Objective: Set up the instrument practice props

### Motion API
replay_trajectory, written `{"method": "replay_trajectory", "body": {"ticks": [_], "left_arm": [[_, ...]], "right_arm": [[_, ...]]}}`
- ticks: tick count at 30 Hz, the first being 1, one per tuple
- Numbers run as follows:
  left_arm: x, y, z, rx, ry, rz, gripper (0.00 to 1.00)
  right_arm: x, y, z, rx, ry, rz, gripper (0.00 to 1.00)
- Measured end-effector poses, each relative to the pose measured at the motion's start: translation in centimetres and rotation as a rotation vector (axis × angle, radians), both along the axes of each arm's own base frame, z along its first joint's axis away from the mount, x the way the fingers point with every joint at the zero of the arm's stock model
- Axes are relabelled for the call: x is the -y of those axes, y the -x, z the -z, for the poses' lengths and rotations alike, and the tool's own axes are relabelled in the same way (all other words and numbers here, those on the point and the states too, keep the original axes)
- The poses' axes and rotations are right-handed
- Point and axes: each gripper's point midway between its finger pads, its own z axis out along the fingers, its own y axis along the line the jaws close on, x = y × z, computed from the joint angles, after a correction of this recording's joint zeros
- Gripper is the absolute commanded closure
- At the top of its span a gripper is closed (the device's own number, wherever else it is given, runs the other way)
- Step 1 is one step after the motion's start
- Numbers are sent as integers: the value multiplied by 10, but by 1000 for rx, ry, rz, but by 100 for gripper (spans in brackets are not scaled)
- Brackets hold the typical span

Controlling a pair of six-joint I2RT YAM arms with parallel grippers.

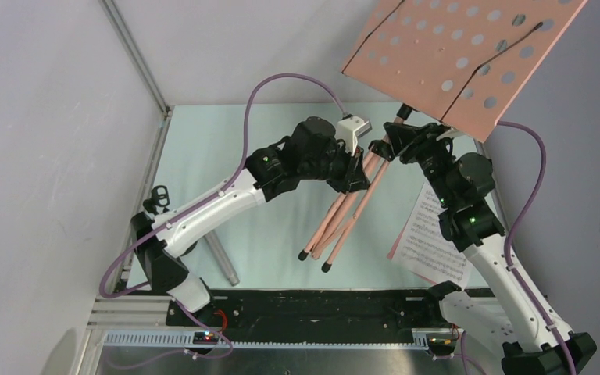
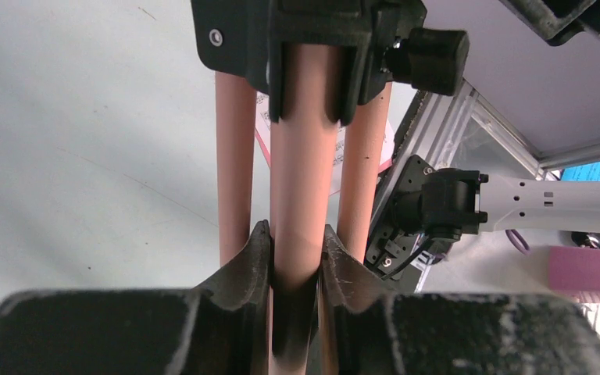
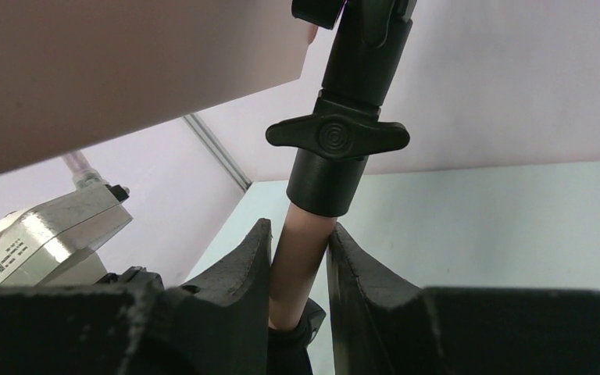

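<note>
The stand is leaning, so my right gripper will next bring its pole more upright, to the left in the top view. Then my right gripper will open to release the pole below its black collar.
The salmon-pink music stand is held tilted above the table, its perforated desk at the upper right and its three legs folded together, feet pointing to the near side. My left gripper is shut on the centre tube, between two folded legs. My right gripper is shut on the pole just below the black collar with the wing knob. A sheet-music page lies flat at the right, under my right arm. A grey microphone lies at the near left.
A small black clip-like part sticks up behind my left arm's lower link; whether it belongs to the mic stand I cannot tell. An aluminium frame post and grey walls bound the table on the left and back. The black base rail runs along the near edge.
</note>
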Motion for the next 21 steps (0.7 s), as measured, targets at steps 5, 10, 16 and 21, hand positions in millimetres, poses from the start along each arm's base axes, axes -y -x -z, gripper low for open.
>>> {"method": "replay_trajectory", "body": {"ticks": [5,10,16,21], "left_arm": [[0,-1,-4,15,4,6,71],[1,-3,-7,29,11,4,62],[-11,-28,-22,84,20,-86,55],[-14,-40,-38,133,50,-130,53]], "right_arm": [[-9,3,-14,56,68,-42,100],[-15,10,-28,111,118,-77,100],[-14,10,-31,149,172,-52,100],[-16,9,-27,150,204,-49,100]]}}
